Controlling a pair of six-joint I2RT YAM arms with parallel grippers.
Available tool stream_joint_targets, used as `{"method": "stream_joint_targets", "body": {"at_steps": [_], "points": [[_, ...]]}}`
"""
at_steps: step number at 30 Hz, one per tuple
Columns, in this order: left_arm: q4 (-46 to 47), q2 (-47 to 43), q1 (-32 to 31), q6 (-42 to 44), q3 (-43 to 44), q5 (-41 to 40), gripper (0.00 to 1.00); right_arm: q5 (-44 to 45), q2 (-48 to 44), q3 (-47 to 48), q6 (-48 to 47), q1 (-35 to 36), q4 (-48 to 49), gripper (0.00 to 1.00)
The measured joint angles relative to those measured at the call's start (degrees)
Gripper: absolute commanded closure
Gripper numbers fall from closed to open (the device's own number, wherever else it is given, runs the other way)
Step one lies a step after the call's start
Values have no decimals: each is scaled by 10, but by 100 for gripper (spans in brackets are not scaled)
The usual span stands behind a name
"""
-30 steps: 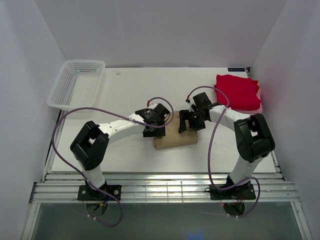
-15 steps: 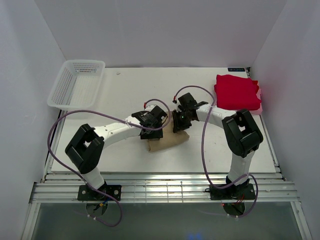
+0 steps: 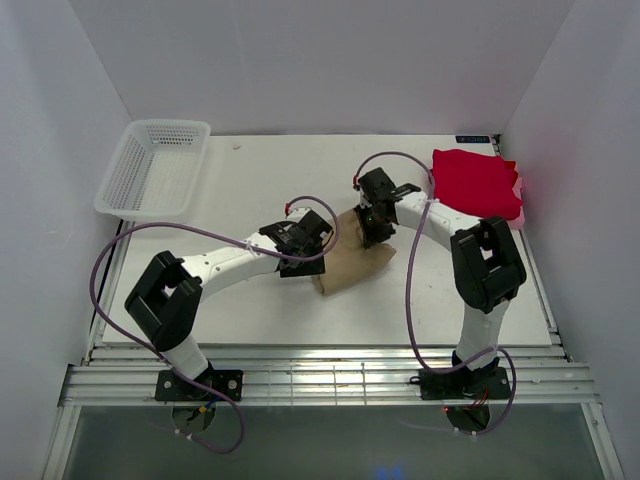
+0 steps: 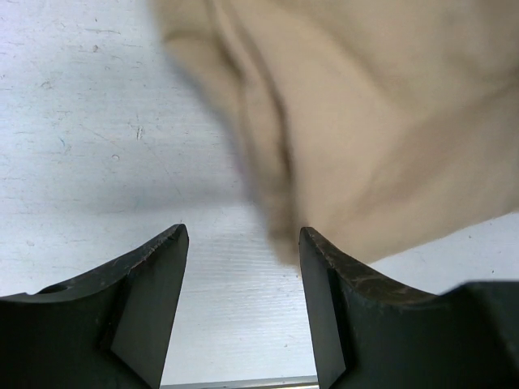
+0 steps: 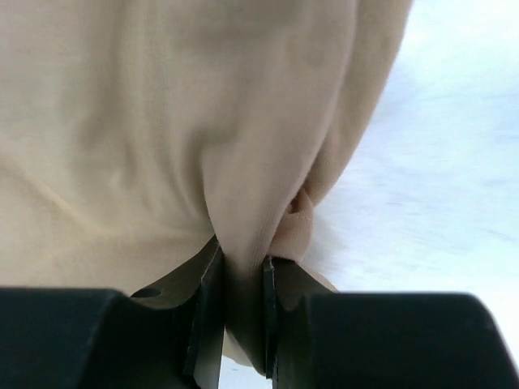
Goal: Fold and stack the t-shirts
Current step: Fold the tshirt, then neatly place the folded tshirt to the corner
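My right gripper carries the folded tan shirt outward onto the red t-shirt (image 3: pixel 473 183) and releases next, since it lies right of my right gripper in the top view.
A folded tan-beige t-shirt (image 3: pixel 355 265) lies mid-table, its far edge lifted. My right gripper (image 3: pixel 372 228) is shut on a bunched fold of that tan cloth (image 5: pixel 243 211), which fills most of the right wrist view. To the shirt's left, my left gripper (image 3: pixel 300 262) stands open over bare table, nothing between its fingers (image 4: pixel 154 284). In the left wrist view the tan shirt (image 4: pixel 381 121) lies just ahead and to the right of them. A folded bright red t-shirt (image 3: pixel 473 183) rests at the far right of the table.
A white plastic mesh basket (image 3: pixel 125 190) sits at the far left corner of the white table (image 3: pixel 240 190). White walls close in on three sides. Purple cables loop from both arms.
My right gripper has closed on the tan shirt's edge and pulled it toward the far side. The shirt has turned and shifted. My left gripper drew back a little to the left, still open.
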Motion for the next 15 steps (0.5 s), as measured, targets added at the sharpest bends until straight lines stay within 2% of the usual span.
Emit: {"method": "stream_joint_targets", "body": {"at_steps": [9,15], "points": [[0,-2,0,-4,-11,0,32,96,7,135,-71,-85,-70,92],[1,-3,0,-6,-15,0,32,128,60,240,-114,-138,-109,92]]}}
